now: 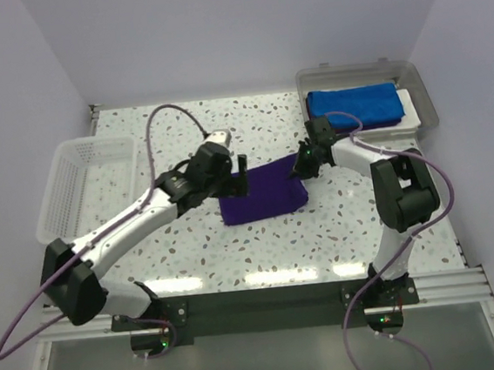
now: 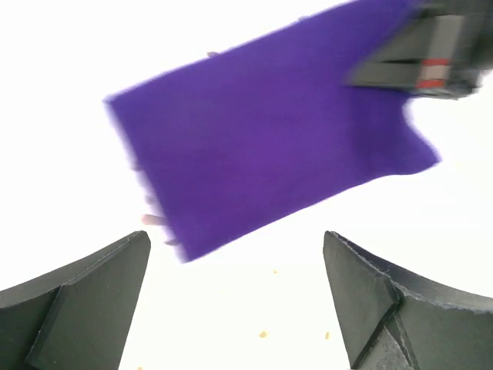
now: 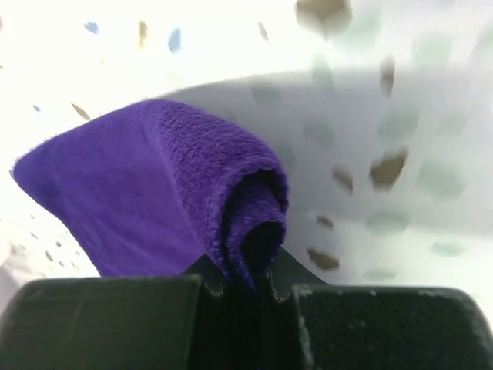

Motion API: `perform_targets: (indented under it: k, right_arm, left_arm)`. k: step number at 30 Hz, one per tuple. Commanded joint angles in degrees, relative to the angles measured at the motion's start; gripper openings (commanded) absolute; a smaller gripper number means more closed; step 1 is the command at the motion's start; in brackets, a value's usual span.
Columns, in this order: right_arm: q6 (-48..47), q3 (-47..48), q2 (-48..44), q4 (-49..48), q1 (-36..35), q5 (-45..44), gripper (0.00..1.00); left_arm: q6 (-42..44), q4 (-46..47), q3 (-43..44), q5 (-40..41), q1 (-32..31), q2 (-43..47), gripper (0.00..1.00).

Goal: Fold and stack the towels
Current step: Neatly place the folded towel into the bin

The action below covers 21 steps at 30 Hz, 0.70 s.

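The robot's right gripper will next go up, carry the purple towel [image 1: 261, 192] outward over the clear bin, and go down to release it onto the blue towel [image 1: 353, 105], because the stack is there.
A folded purple towel [image 1: 261, 192] lies on the speckled table at the middle. My right gripper [image 1: 301, 161] is shut on the middle of its right edge; the right wrist view shows the purple towel's [image 3: 154, 200] edge bunched between the closed jaws. My left gripper [image 1: 233, 177] hovers over the towel's left edge, open and empty; in the left wrist view the purple towel [image 2: 269, 146] lies ahead of the spread fingers [image 2: 100, 285]. A folded blue towel [image 1: 353, 105] rests in the clear bin [image 1: 427, 102] at the back right.
A white mesh basket [image 1: 84, 179] stands at the left of the table. The right arm's finger [image 2: 424, 65] shows at the top right of the left wrist view. Walls close in the back and both sides.
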<state>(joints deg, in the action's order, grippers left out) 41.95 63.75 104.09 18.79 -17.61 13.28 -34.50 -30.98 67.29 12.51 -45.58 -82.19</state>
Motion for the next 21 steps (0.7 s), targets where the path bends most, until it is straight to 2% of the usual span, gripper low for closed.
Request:
perform_targets:
  k: [1,4,5,7,8,10,11,14,17,21]
  right_arm:
    - [-13.36,12.69,3.03,11.61,1.60,-4.48,0.00]
    - [-18.90,24.90,6.64,17.58,3.80,-4.49,0.00]
    - [-20.41,32.42,9.87,19.60,4.33,-4.58,0.00]
    - [-24.44,40.54,12.96,26.11,6.09,-5.80,0.00]
    - [-25.51,48.32,16.46,28.04,6.70,-6.42,0.00]
    - [-28.49,56.36,19.81,33.05,8.63,-7.38,0.00]
    - [-29.55,63.88,22.79,36.11,9.86,-7.56,0.00]
    - [-33.15,76.38,27.12,39.92,11.80,-7.31,0.00]
    - [-36.50,80.21,29.15,40.46,13.82,-7.12,0.00]
    - [-41.59,76.88,26.69,33.97,15.58,-10.46,0.00]
  left_arm:
    - [6.01,-0.22,-5.92,3.03,8.19,6.77,1.00]
    - [11.54,0.74,-9.44,2.34,14.79,10.90,1.00]
    - [12.34,1.36,-10.50,2.25,15.86,11.35,1.00]
    - [13.58,4.16,-14.35,1.82,18.32,12.58,1.00]
    - [13.67,5.31,-15.77,1.73,18.77,12.67,1.00]
    - [14.02,7.86,-18.93,0.68,20.09,12.41,1.00]
    - [15.07,9.26,-19.73,0.41,20.27,11.80,1.00]
    - [15.95,9.36,-20.35,0.76,20.80,10.74,1.00]
    - [16.40,10.68,-20.79,2.42,21.41,9.60,1.00]
    - [16.57,10.50,-20.53,3.04,22.73,6.96,1.00]
